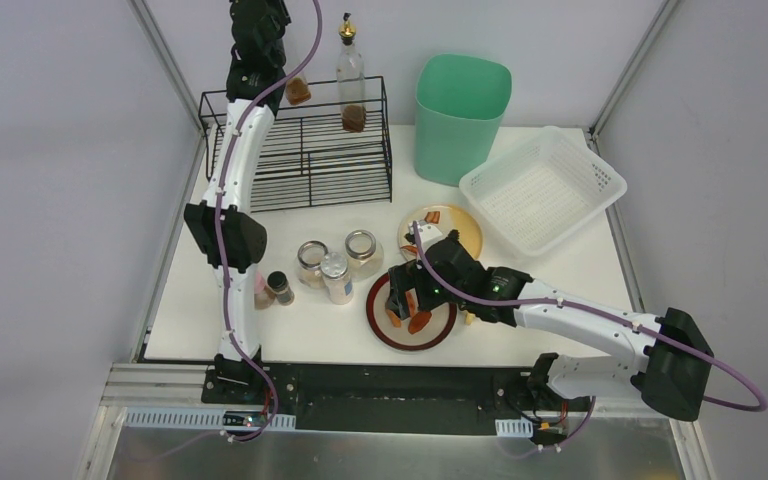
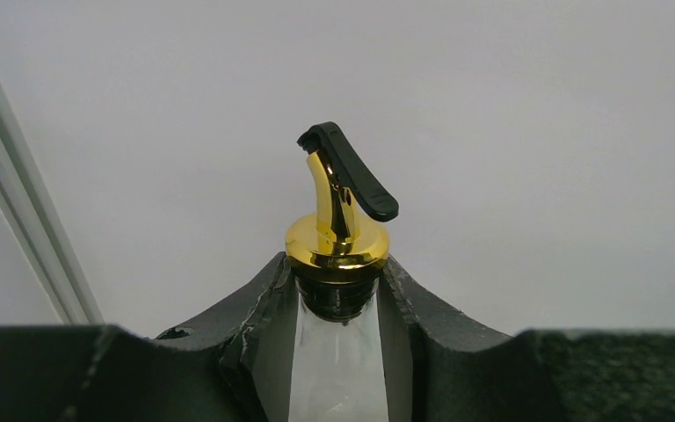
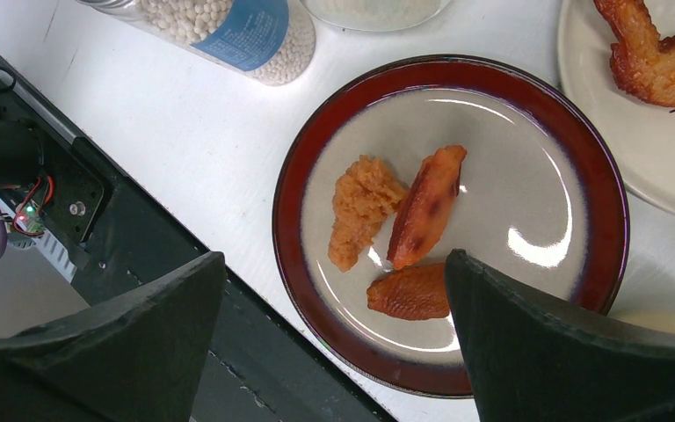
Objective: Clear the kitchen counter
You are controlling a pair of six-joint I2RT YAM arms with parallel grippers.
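My left gripper will next move down toward the second bottle to let go, because the rack's open spot is below the gripper and to its right in the top view.
The white kitchen counter (image 1: 560,290) holds a red-rimmed plate (image 1: 381,334) near its front edge. My right gripper (image 1: 410,300) hovers open just above this plate (image 3: 598,176), which carries three browned food pieces (image 3: 426,207); its fingers touch nothing. My left gripper (image 1: 268,62) is raised at the back left, above the black wire rack (image 1: 305,150). It is shut on the neck of a clear glass bottle (image 2: 338,369) with a gold pourer and black cap (image 2: 338,237). The bottle's base with brown liquid (image 1: 298,92) hangs over the rack's back edge.
A second pourer bottle (image 1: 350,85) stands on the rack. A green bin (image 1: 460,115) and a white mesh basket (image 1: 545,190) are at the back right. A yellow plate of food (image 1: 465,238), three jars (image 1: 337,277) and small shakers (image 1: 280,288) sit mid-counter.
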